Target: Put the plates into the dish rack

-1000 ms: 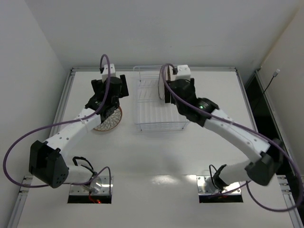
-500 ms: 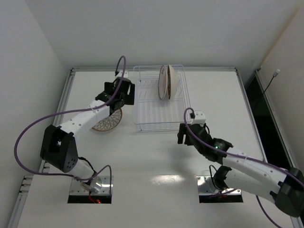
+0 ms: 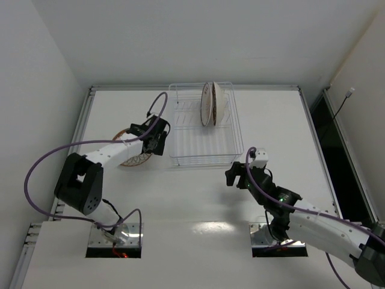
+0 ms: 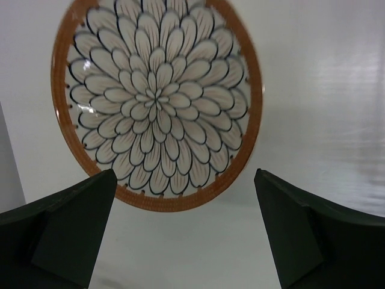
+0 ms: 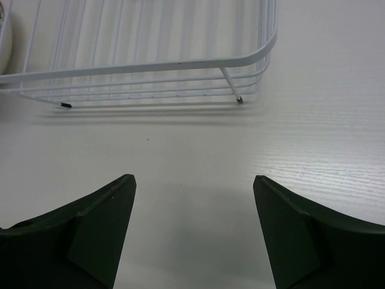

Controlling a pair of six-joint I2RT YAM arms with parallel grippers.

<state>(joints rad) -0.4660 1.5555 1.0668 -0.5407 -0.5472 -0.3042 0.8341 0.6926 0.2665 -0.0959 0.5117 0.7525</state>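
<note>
My left gripper is above the cream plate's rim on the rack side and should go down onto it next, because the bare table beside that rim leaves room for my fingers.
Two plates (image 3: 207, 105) stand on edge side by side at the far end of the white wire dish rack (image 3: 180, 123). A third plate (image 3: 135, 159), cream with an orange rim and petal pattern, lies flat on the table left of the rack. My left gripper (image 3: 153, 143) hovers over that plate's right edge, open and empty; in the left wrist view the plate (image 4: 157, 102) lies just ahead of the left gripper (image 4: 184, 173). My right gripper (image 3: 231, 173) is open and empty over the table near the rack's front right corner. The rack's front edge (image 5: 150, 63) lies ahead of the right gripper (image 5: 194, 177).
A raised rail (image 3: 192, 87) borders the white table at the back and along both sides. White walls close in on the left and behind. The arms' bases (image 3: 114, 235) sit in cut-outs at the near edge.
My right arm has drawn back from the rack's far end to the table in front of it, leaving the plates standing there. My left gripper has shifted toward the flat plate's right side.
</note>
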